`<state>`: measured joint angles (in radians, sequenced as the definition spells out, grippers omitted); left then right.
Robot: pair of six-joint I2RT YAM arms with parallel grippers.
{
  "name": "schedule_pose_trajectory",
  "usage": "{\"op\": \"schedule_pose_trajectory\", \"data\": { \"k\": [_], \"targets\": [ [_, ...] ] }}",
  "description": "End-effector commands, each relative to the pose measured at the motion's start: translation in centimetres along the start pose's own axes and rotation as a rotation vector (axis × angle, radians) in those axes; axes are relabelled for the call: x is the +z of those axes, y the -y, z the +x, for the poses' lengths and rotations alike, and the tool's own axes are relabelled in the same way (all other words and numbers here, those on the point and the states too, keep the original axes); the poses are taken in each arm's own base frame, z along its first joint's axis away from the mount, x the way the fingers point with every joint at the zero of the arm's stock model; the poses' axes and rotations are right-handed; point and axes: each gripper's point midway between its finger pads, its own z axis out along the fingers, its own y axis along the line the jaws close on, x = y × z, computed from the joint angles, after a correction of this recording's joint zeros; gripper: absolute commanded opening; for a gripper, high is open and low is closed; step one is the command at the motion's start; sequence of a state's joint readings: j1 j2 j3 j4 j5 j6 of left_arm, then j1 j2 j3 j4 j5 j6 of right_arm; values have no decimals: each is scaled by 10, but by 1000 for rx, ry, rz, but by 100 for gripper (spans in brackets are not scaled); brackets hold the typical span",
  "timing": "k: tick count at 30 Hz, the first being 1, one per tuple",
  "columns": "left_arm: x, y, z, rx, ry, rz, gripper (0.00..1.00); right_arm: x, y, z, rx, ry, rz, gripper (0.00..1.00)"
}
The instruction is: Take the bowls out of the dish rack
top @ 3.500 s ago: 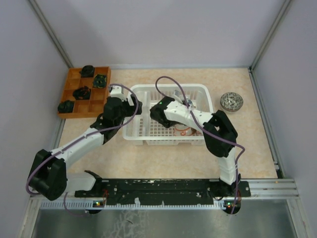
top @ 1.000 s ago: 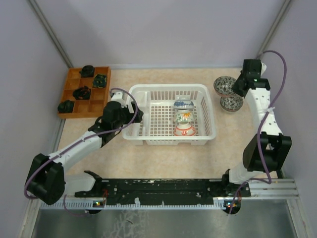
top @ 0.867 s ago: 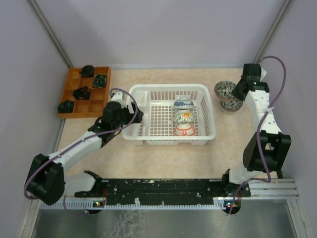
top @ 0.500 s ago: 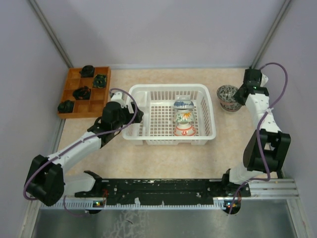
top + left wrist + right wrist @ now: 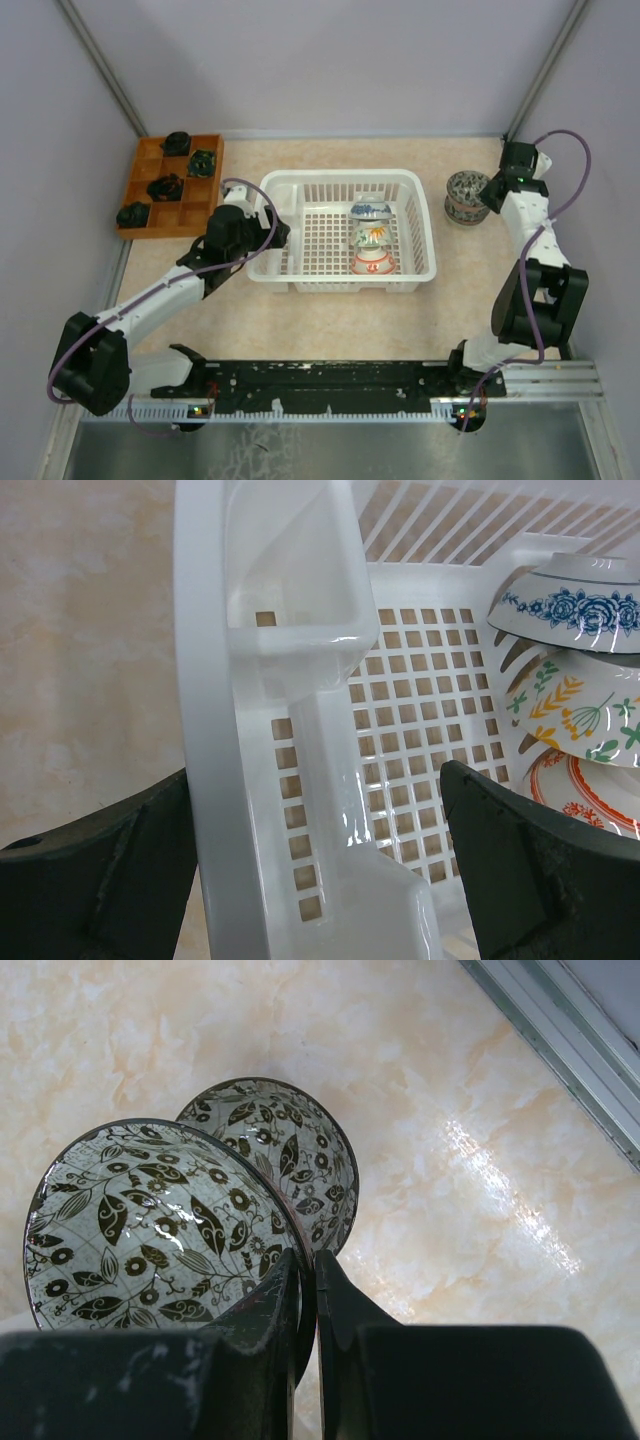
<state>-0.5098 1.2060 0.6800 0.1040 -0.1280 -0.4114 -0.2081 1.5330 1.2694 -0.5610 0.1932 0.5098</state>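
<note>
I should lower my right gripper next, set the tilted leaf-patterned bowl into the matching bowl and let go of the tilted bowl's rim, because the matching bowl stands open below my gripper.
The white dish rack sits mid-table with three bowls on edge in it: a blue-and-white bowl, an orange-and-green one and a red-marked one. My left gripper stands open astride the rack's left wall, one finger outside and one inside, touching no bowl. The same bowls show at right in its wrist view, the blue-and-white bowl uppermost. Right of the rack, my right gripper is shut on the rim of a dark leaf-patterned bowl, held tilted over a matching bowl on the table.
A brown wooden compartment tray with several dark lumps lies at the back left. The enclosure's right wall and metal frame rail run to the right of the two dark bowls.
My right arm lifted the dark bowl out of the rack, carried it right, and lowered it over the other dark bowl. The left arm has stayed at the rack's wall.
</note>
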Motion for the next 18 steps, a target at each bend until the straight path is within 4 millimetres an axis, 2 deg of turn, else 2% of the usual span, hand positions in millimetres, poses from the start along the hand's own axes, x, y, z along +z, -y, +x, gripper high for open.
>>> {"op": "schedule_pose_trajectory", "data": {
  "k": [1,18],
  "targets": [
    [-2,7,-7,-8,20,29,99,7,-6,-20,36,74,-24,0],
    [-4,10,-10,-13,29,43,99,30,7,-8,28,45,20,0]
  ]
}}
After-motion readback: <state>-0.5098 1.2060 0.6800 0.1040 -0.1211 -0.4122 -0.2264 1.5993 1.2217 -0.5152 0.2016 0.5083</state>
